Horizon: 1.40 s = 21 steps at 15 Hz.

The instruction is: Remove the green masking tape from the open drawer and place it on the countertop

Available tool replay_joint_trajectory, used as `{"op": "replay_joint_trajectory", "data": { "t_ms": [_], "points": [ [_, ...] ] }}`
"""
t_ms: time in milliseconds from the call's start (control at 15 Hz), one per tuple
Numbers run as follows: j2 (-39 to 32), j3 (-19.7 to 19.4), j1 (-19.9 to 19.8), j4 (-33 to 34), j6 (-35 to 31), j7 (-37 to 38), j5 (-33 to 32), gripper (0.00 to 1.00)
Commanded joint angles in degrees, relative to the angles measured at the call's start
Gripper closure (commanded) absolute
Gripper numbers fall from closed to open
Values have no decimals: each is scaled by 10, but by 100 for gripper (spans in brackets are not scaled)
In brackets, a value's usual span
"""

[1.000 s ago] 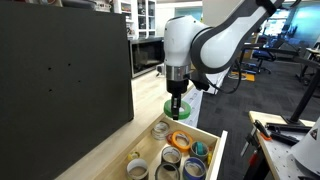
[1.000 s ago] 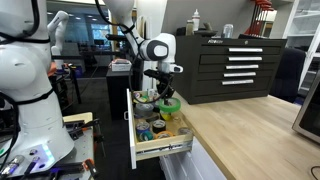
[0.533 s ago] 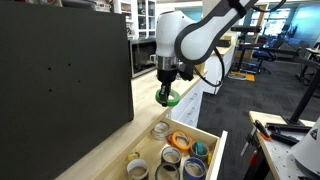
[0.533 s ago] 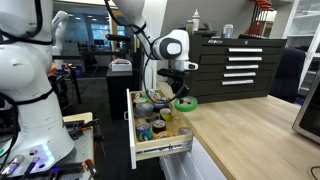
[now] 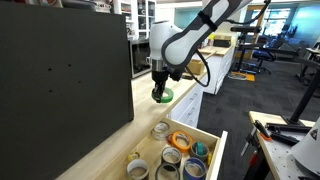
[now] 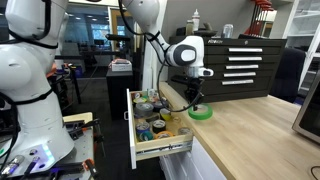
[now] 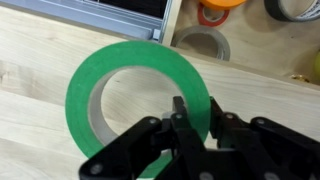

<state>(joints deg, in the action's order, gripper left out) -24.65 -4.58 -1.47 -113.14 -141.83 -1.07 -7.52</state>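
My gripper is holding the green tape and should next lower it toward the wood (image 5: 162, 100) (image 7: 137, 106) beside the open drawer and let go of it there.
The green masking tape (image 7: 120, 70) is a wide green roll held in my gripper (image 7: 197, 122), whose fingers are shut on the roll's wall. In both exterior views the tape (image 5: 162, 96) (image 6: 201, 112) hangs just above the light wooden countertop (image 6: 250, 130), beside the open drawer (image 6: 160, 148). The gripper (image 5: 159, 88) (image 6: 196, 101) points straight down. The wrist view shows the tape over the wood surface (image 7: 40, 80), with the drawer edge at the top.
The open drawer (image 5: 205, 140) holds several other tape rolls, among them an orange one (image 5: 179, 140) and grey ones (image 7: 204, 42). A large black panel (image 5: 60, 80) stands along the countertop. A black drawer cabinet (image 6: 235, 65) stands behind.
My gripper has carried the green tape sideways from above the drawer to over the countertop and lowered it near the surface.
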Motion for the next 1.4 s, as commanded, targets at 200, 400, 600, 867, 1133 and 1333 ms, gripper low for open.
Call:
{"op": "replay_joint_trajectory", "data": {
  "t_ms": [200,400,600,867,1133,1333],
  "points": [
    [-85,-11,-10,84,12,-10,-12,88],
    [-88,-13,-7,86,7,-14,-21,44],
    [-54,-14,1,55,4,-10,-31,25],
    [1,-13,11,11,22,-6,-45,1],
    [68,2,11,-47,63,-10,-32,0],
    [115,15,7,-92,81,-18,-21,0]
  ]
}}
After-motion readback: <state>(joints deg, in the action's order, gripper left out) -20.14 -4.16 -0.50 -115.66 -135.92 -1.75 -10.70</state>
